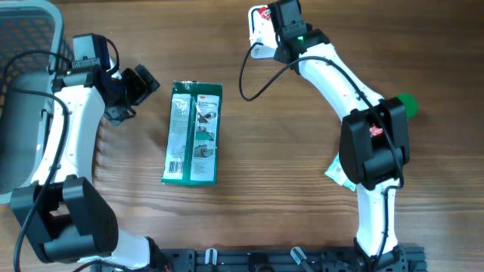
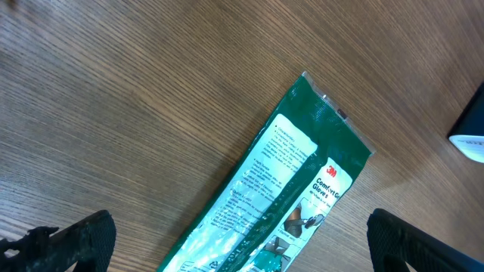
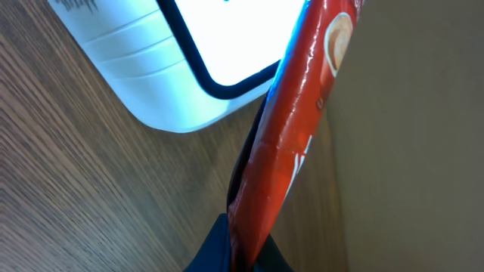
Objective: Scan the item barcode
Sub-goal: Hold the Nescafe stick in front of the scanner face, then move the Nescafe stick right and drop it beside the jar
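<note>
The robot's right gripper will swing the red packet [image 1: 261, 13] back from the lit scanner, to the right in the overhead view, between the green object and the pale packet.
My right gripper [image 1: 281, 17] is shut on a red packet [image 1: 261, 13] at the table's far edge. In the right wrist view the red packet [image 3: 291, 128] stands edge-on out of the shut gripper [image 3: 243, 255], right beside a white scanner [image 3: 174, 68] with a lit window. The packet's barcode is hidden. A green glove pack [image 1: 193, 134] lies flat at centre-left. My left gripper [image 1: 136, 89] hovers open just left of its top end. In the left wrist view the green pack [image 2: 287, 196] runs diagonally between the wide-apart fingertips of that gripper [image 2: 242, 253], untouched.
A grey basket [image 1: 26, 45] fills the far left corner. A green object [image 1: 408, 104] sits behind the right arm, and a small pale packet [image 1: 335, 171] lies by its elbow. A dark box corner [image 2: 470, 128] shows at the right edge of the left wrist view.
</note>
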`<state>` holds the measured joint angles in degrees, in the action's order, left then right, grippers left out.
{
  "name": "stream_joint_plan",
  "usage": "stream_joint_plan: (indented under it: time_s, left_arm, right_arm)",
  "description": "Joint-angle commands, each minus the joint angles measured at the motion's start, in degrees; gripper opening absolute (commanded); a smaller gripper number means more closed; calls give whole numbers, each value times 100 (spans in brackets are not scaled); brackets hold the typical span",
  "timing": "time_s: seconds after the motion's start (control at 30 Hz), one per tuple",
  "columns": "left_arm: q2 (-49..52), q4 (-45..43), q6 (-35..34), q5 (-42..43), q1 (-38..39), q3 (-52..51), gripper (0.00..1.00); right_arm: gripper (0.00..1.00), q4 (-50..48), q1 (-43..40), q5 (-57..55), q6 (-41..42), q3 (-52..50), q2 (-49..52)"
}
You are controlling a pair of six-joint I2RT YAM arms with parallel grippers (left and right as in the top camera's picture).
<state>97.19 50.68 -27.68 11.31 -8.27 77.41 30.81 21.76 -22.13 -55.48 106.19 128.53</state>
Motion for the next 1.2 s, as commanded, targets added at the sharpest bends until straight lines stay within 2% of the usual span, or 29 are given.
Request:
stream_joint_plan:
  time_s: [0.0, 0.13, 0.3, 0.43, 0.6, 0.7, 0.77, 0.87, 0.97, 1.0, 1.07, 1.1, 1.17]
  left_arm:
    - [0, -13, 70, 66, -52, 66, 100]
    - [0, -13, 70, 66, -52, 66, 100]
    - [0, -13, 70, 66, -52, 66, 100]
    - [0, -13, 70, 66, -52, 66, 100]
    - [0, -13, 70, 66, -52, 66, 100]
    - [0, -13, 70, 66, -52, 66, 100]
    - [0, -13, 70, 66, -52, 66, 100]
    - [0, -13, 70, 66, -52, 66, 100]
    - [0, -13, 70, 66, -52, 66, 100]
    - [0, -13, 70, 66, -52, 66, 100]
    - [0, -13, 70, 66, -52, 66, 100]
    - [0, -13, 70, 66, -52, 66, 100]
    - [0, -13, 70, 66, -52, 66, 100]
  right_arm:
    - [4, -2, 24, 188, 337, -57, 219]
    - [6, -44, 22, 315, 391, -57, 243]
    - [4, -120, -4, -229, 1191, -33, -157]
    - [4, 334, -146, -195, 1851, -33, -874]
    - [4, 2188, -468, 487, 3445, -35, -1644]
    - [4, 3644, -748, 708, 4911, -63, -1698]
    - [4, 4221, -935, 706, 5628, -236, -1694]
    - [7, 4575, -1224, 721, 6043, -728, -1694]
    - [14, 4332, -1423, 726, 5888, -1427, -1694]
    - [22, 4218, -1462, 723, 5821, -1613, -1694]
    - [46, 3976, -1499, 726, 5823, -1906, -1694]
    - [54, 3834, -1504, 726, 5825, -2009, -1694]
    - [59, 3523, -1504, 748, 5855, -2131, -1694]
